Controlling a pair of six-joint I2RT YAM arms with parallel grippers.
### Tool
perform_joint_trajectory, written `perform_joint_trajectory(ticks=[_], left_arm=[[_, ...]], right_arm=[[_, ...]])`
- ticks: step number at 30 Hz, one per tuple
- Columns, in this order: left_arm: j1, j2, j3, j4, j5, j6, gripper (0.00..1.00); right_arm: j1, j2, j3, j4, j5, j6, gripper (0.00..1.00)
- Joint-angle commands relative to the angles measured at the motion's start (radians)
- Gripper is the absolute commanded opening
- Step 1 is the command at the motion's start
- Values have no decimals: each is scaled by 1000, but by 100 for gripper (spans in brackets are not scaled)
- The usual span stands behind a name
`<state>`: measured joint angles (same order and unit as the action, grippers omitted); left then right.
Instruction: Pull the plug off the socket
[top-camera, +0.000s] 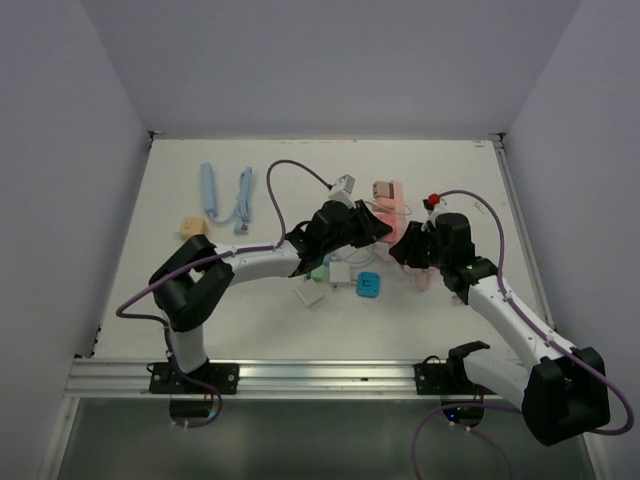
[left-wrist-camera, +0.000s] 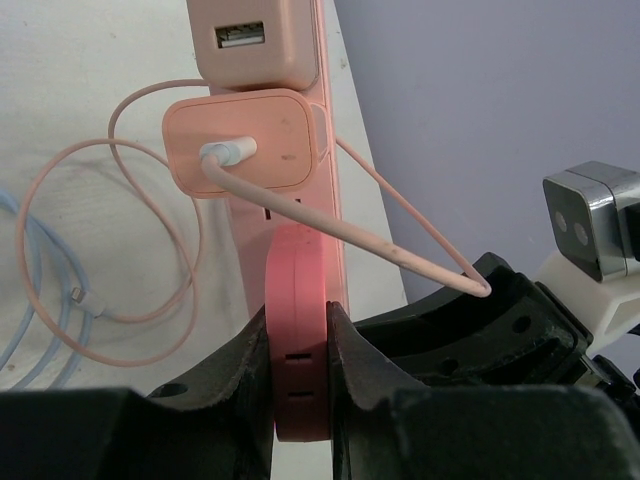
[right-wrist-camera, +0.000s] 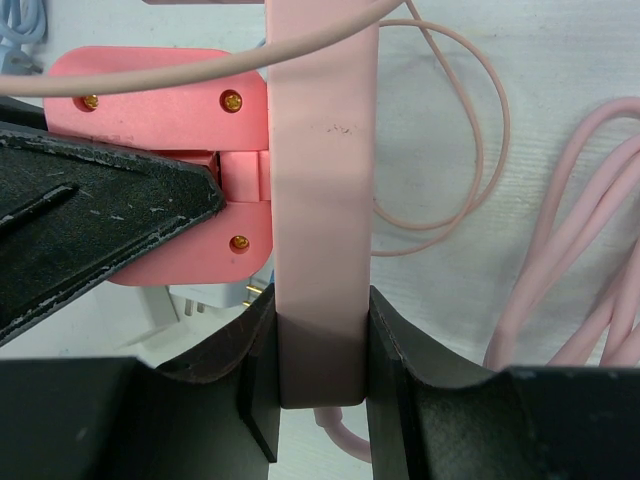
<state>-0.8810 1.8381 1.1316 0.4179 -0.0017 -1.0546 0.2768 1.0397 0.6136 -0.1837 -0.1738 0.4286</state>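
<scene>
My left gripper needs to pull the plug to the left in the top view, as the plug is still against the power strip. Then it should go down and release the plug on the tabletop beside the adapters.
A pale pink power strip (top-camera: 388, 200) is held up above the table, right of the middle. In the left wrist view it runs upright (left-wrist-camera: 325, 200) with two pink chargers (left-wrist-camera: 245, 145) plugged in at the top. My left gripper (left-wrist-camera: 300, 345) is shut on a darker pink plug (left-wrist-camera: 298, 280) that sits against the strip's face. My right gripper (right-wrist-camera: 322, 340) is shut on the end of the strip (right-wrist-camera: 320, 180). The pink plug (right-wrist-camera: 160, 100), with brass screws, shows to the strip's left behind the left gripper's black finger (right-wrist-camera: 100, 220). In the top view the two grippers (top-camera: 365, 225) (top-camera: 410, 248) meet at the strip.
A light blue power strip and its bundled cable (top-camera: 225, 195) lie at the back left, with a beige block (top-camera: 190, 227) near them. A blue square adapter (top-camera: 369, 285) and white adapters (top-camera: 338, 275) lie below the grippers. A thick pink cord (right-wrist-camera: 590, 250) coils to the right of the strip.
</scene>
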Motion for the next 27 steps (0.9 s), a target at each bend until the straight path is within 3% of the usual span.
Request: perform_joint_trajectory(ticks=[1, 4, 14, 23, 27], left_arm=[[8, -63, -26, 45, -24, -12, 5], [8, -80, -27, 6, -49, -33, 0], [7, -152, -93, -45, -87, -182, 0], [16, -238, -130, -102, -93, -107, 0], [107, -260, -210, -105, -15, -76, 0]], right_arm=[[-1, -41, 6, 110, 68, -5, 0], [-1, -35, 2, 93, 143, -5, 0], [-2, -20, -14, 50, 342, 30, 0], [-2, -20, -14, 46, 358, 32, 0], [-10, -40, -35, 88, 277, 24, 0]])
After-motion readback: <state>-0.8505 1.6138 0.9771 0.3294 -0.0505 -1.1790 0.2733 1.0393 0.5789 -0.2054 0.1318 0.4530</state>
